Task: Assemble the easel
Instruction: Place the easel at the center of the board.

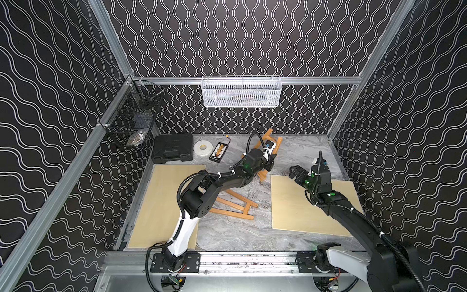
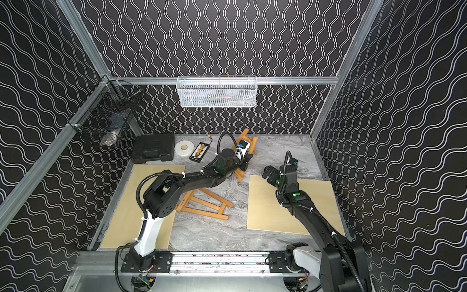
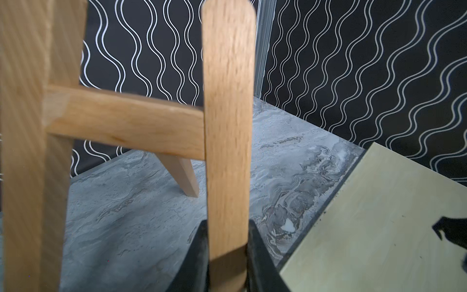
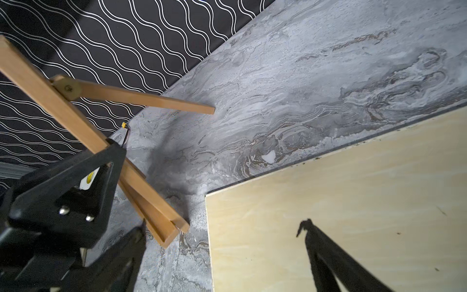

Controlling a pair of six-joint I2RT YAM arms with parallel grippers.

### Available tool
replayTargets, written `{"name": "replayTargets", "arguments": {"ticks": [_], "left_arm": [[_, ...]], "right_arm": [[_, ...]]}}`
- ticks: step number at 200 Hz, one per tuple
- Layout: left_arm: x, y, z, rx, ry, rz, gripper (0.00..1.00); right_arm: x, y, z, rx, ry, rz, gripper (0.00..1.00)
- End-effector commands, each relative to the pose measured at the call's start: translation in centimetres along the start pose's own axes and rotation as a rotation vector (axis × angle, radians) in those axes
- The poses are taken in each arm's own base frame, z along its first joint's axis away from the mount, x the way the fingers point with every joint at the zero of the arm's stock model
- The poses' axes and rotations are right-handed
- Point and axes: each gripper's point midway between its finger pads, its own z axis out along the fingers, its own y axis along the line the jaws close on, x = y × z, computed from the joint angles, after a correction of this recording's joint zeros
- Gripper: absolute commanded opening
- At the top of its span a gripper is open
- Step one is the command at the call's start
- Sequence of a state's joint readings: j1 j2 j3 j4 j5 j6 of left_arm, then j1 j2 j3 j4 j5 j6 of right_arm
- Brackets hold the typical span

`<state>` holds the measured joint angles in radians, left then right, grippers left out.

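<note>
My left gripper carries the ladder-like frame outward next toward the back wall and releases it on bare marble. The hinged leg (image 4: pixel 141 99) sticks out to prop the frame.
There are two wooden easels. One ladder-like frame (image 1: pixel 278 144) (image 2: pixel 253 145) is raised off the table at the back centre, with my left gripper (image 1: pixel 269 164) (image 3: pixel 227 227) shut on one of its flat slats (image 3: pixel 227 113). In the right wrist view that frame (image 4: pixel 75 118) slants down to the marble top, and a hinged leg (image 4: pixel 141 99) sticks out from it. The other easel, an A-shaped frame (image 1: pixel 237 209) (image 2: pixel 209 206), lies flat mid-table, partly under my left arm. My right gripper (image 1: pixel 297 173) (image 4: pixel 225 227) hangs open and empty over the corner of the right plywood board, just right of the held frame.
Two plywood boards (image 1: pixel 161 207) (image 1: pixel 303 207) lie left and right on the marble top. At the back left sit a black case (image 1: pixel 173 150), a tape roll (image 1: pixel 203 147) and a small black tray (image 1: pixel 218 151). A white mesh basket (image 1: pixel 241 92) and a black wire basket (image 1: pixel 134 118) hang on the walls.
</note>
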<state>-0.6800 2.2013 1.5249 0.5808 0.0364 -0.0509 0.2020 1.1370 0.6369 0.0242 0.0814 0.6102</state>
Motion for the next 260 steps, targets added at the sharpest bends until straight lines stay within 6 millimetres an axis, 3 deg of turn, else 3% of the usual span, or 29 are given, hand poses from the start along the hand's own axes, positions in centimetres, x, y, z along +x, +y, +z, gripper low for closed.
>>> {"name": "replayTargets", "arguments": {"ticks": [1, 27, 59, 153, 221, 231, 260], "left_arm": [[-0.3, 0.8, 0.7, -0.038, -0.011, 0.015, 0.0], [1.1, 1.0, 1.3, -0.036, 0.041, 0.022, 0.0], [2.8, 3.0, 1.6, -0.069, 0.118, -0.082, 0.0], [4.7, 5.7, 0.1, -0.066, 0.194, -0.123, 0.0], [2.5, 5.5, -0.8, -0.06, 0.145, -0.112, 0.27], [2.2, 5.1, -0.8, -0.04, 0.137, -0.116, 0.34], [1.8, 4.7, -1.1, -0.018, 0.117, -0.129, 0.38]], "right_arm": [[-0.6, 1.0, 0.2, -0.043, -0.012, 0.024, 1.0], [-0.2, 1.1, 0.5, -0.05, 0.005, 0.034, 1.0], [0.1, 0.7, 0.6, -0.033, 0.02, 0.046, 1.0], [0.6, 0.1, 0.7, 0.003, 0.061, 0.045, 1.0], [0.5, 0.7, 0.8, -0.016, 0.07, 0.045, 1.0], [0.3, 0.6, 0.8, -0.01, 0.066, 0.047, 1.0], [0.2, 0.8, 0.5, -0.011, 0.071, 0.043, 1.0]]}}
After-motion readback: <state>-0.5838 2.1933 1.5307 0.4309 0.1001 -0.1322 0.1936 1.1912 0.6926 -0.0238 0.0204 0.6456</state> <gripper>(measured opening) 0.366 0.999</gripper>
